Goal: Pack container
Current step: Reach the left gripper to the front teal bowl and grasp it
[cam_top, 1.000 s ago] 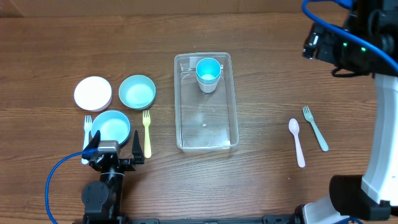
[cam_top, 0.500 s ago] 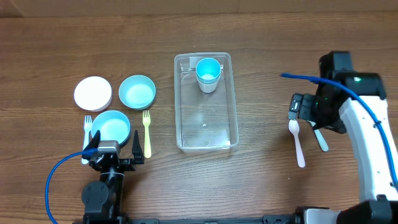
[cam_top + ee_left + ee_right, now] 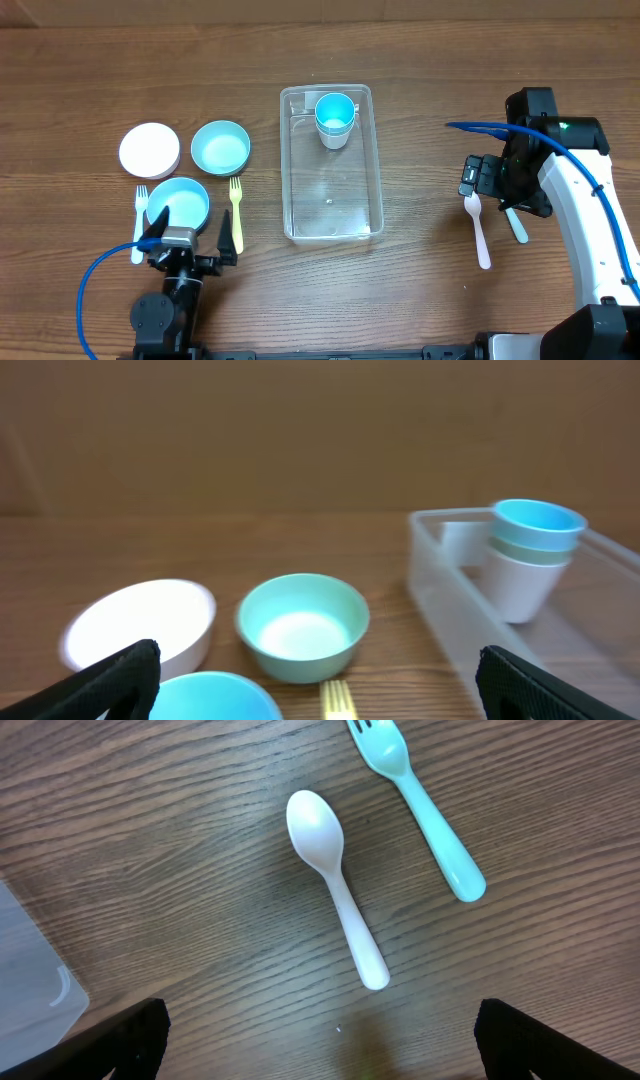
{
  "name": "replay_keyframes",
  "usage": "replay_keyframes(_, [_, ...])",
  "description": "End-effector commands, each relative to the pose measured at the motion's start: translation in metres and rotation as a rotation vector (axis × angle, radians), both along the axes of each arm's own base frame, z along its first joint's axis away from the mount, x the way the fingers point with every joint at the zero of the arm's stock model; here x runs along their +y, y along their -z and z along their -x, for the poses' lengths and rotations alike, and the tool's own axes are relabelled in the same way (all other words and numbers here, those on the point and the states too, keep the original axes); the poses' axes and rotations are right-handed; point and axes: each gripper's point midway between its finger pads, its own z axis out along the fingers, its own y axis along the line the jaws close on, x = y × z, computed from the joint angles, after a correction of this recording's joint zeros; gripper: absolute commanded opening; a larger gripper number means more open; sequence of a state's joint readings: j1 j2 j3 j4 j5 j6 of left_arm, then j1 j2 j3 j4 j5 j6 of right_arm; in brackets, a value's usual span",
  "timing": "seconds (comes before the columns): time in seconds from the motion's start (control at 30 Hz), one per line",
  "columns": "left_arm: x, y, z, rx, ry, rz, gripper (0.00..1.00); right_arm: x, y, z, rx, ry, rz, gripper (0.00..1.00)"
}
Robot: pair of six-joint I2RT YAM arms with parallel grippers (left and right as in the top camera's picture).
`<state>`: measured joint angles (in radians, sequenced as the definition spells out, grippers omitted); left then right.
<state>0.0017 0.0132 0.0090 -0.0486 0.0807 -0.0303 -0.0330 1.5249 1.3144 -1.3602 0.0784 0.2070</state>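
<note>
Next, my left gripper lowers outward and tilts downward, onto the blue bowl's rim beside the yellow fork, since it points level in front of the bowl.
The container is a clear rectangular bin at the table's middle, with stacked cups, a blue one on top, at its far end. My left gripper hovers open near the front edge, just in front of a blue bowl. In the left wrist view that gripper is empty, and the container stands to its right. My right gripper hovers open over a pale pink spoon and a teal fork. Seen from the right wrist, the right gripper is empty, with the spoon lying ahead of it.
Left of the container sit a white bowl and a green bowl. A light blue fork and a yellow fork flank the blue bowl. The teal fork lies right of the spoon.
My right arm has swung down from the far right corner to above the spoon and teal fork, then settled slightly left. The left arm has hardly moved.
</note>
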Motion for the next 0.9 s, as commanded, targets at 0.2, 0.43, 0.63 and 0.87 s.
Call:
replay_keyframes(0.2, [-0.007,-0.092,0.015,0.142,0.045,-0.01,1.0,-0.002,-0.002,-0.001,-0.013,0.002,0.007,1.0])
replay_keyframes(0.43, [-0.007,-0.034,-0.043,0.861,0.079,-0.044,1.0,-0.002,-0.002,-0.001,-0.013,0.002,0.007,1.0])
replay_keyframes(0.63, [-0.027,0.048,-0.06,1.198,0.176,0.065,1.0,-0.002,-0.002,-0.001,-0.013,0.002,0.007,1.0])
replay_keyframes(0.87, [0.021,0.058,-0.067,1.205,-0.128,-0.034,1.0,-0.002,-0.002,-0.001,-0.013,0.002,0.007,1.0])
